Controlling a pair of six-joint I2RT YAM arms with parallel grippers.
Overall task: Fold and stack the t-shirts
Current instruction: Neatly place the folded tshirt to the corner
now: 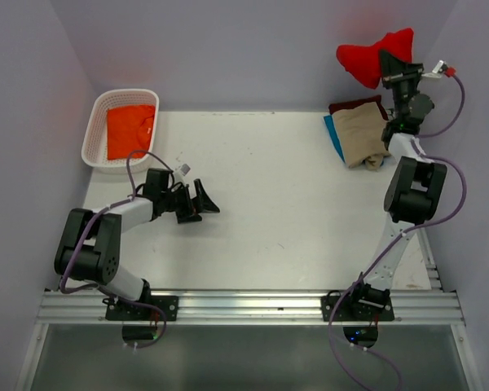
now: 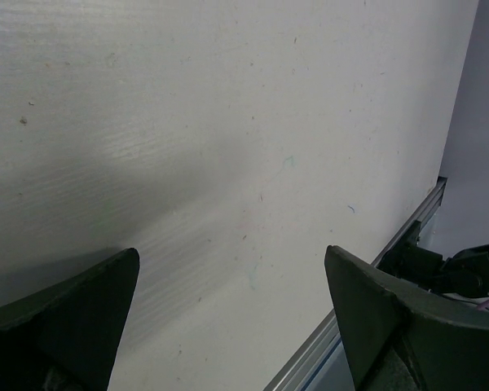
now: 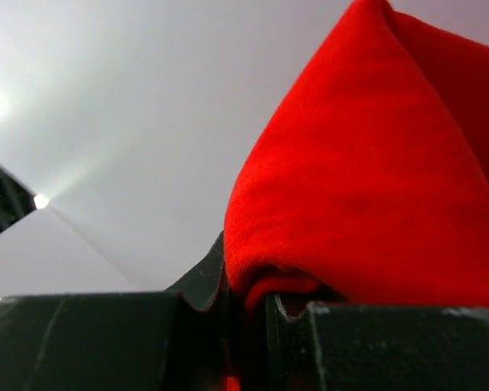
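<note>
Next, my right gripper lowers first, then opens, to get the red t-shirt onto the top of the beige t-shirt (image 1: pixel 381 131).
My right gripper (image 1: pixel 389 63) is raised high at the back right, shut on a bunched bright red t-shirt (image 1: pixel 373 55); in the right wrist view the red cloth (image 3: pixel 375 179) is pinched between the jaws (image 3: pixel 246 305). Below it on the table lies a stack with a beige t-shirt (image 1: pixel 361 134) on top, a maroon one (image 1: pixel 350 105) and a blue one (image 1: pixel 333 134) showing at its edges. An orange t-shirt (image 1: pixel 130 130) lies in the white basket (image 1: pixel 96 122) at the back left. My left gripper (image 1: pixel 202 201) hovers open over bare table, fingers (image 2: pixel 73 318) wide apart with nothing between them.
The white tabletop (image 1: pixel 261 204) spans the middle. An aluminium rail (image 1: pixel 253 305) runs along the near edge and also shows in the left wrist view (image 2: pixel 375 277). Purple-grey walls close in the back and sides.
</note>
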